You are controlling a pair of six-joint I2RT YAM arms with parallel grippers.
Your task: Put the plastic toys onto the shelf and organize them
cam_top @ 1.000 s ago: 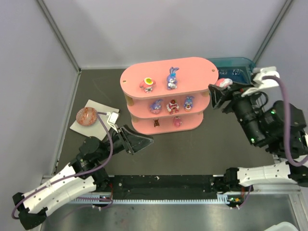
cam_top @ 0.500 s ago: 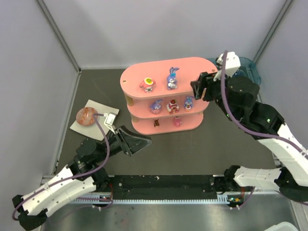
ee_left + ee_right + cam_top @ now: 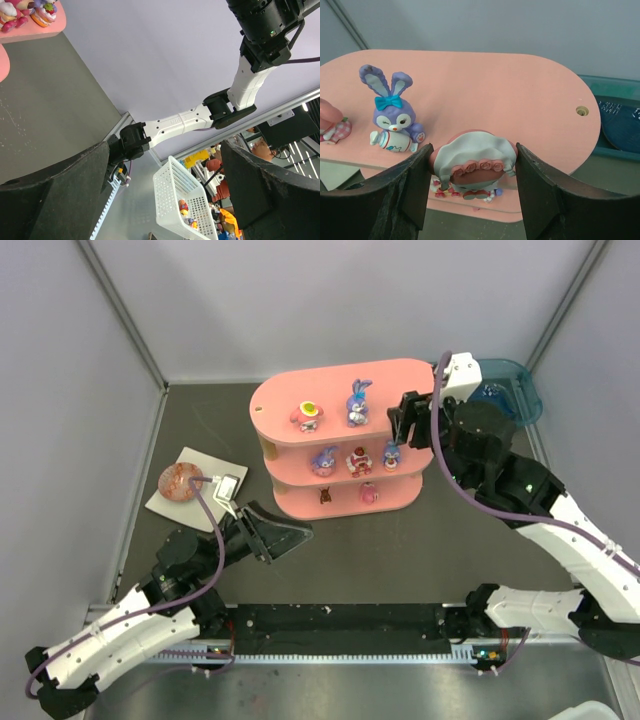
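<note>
My right gripper will lower and release the pink figurine below it on the bare near part of the shelf's top level beside the purple bunny (image 3: 357, 403).
The pink oval shelf (image 3: 400, 380) stands at the middle back. Its top tier holds a pink toy (image 3: 307, 415) and a purple bunny (image 3: 357, 403); the middle tier holds three figurines (image 3: 358, 461) and the bottom tier two (image 3: 368, 494). My right gripper (image 3: 406, 422) hovers over the right part of the top tier. In the right wrist view it (image 3: 474, 151) is shut on a pink figurine with a white rose-trimmed cap (image 3: 472, 160), to the right of the bunny (image 3: 392, 117). My left gripper (image 3: 290, 535) hangs open and empty in front of the shelf.
A teal bin (image 3: 510, 380) sits behind the shelf's right end. A brown-red speckled ball (image 3: 180, 480) rests on a white plate (image 3: 195, 462) at the left. The left wrist view looks sideways across the cell past a corner of the shelf (image 3: 30, 30) to a white basket (image 3: 185, 200) outside.
My right arm has swung left from above the teal bin to above the shelf's top tier, carrying the figurine. The left arm has barely moved.
</note>
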